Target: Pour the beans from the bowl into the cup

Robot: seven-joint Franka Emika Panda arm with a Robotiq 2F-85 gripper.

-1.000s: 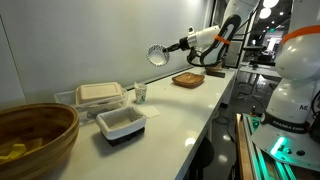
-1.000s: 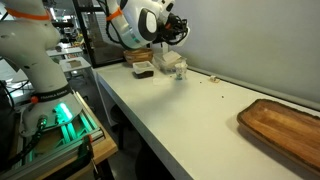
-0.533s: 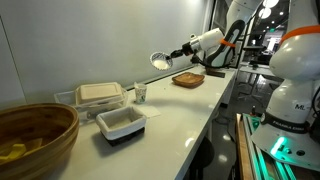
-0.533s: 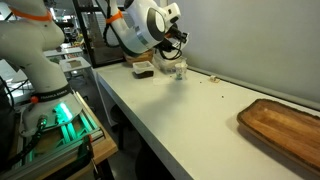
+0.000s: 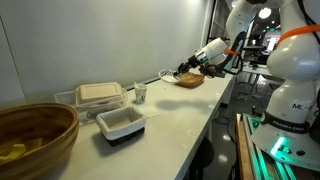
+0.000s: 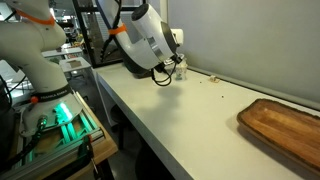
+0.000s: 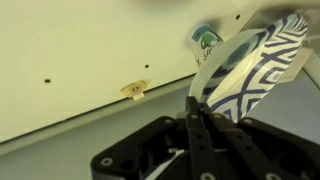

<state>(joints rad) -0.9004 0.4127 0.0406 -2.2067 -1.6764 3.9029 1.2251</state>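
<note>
My gripper moves down next until the small bowl reaches the open tabletop beside the cup, then releases the bowl's rim, since the bowl still hangs above the tabletop.
My gripper [image 7: 195, 105] is shut on the rim of the small bowl [image 7: 255, 65], which shows a white and dark-blue patterned side and is tipped on edge. In an exterior view the gripper [image 5: 184, 68] holds the bowl [image 5: 169, 74] well above the white table, to the right of the small white cup [image 5: 141, 93] and apart from it. The cup [image 7: 207, 40], with green markings, stands just beyond the bowl in the wrist view. The bowl holds no beans. In an exterior view the arm covers most of the gripper [image 6: 165, 76].
A large brown bowl [image 5: 35, 135], a white rectangular tub [image 5: 120, 123] and a lidded container [image 5: 100, 95] stand left of the cup. A wooden tray [image 5: 188, 80] lies behind the gripper and also shows in an exterior view [image 6: 283, 125]. Small dark specks [image 7: 47, 77] lie on the table.
The gripper has come down with the bowl from high above the table but is still well clear of it. The bowl has turned from face-on to edge-on.
</note>
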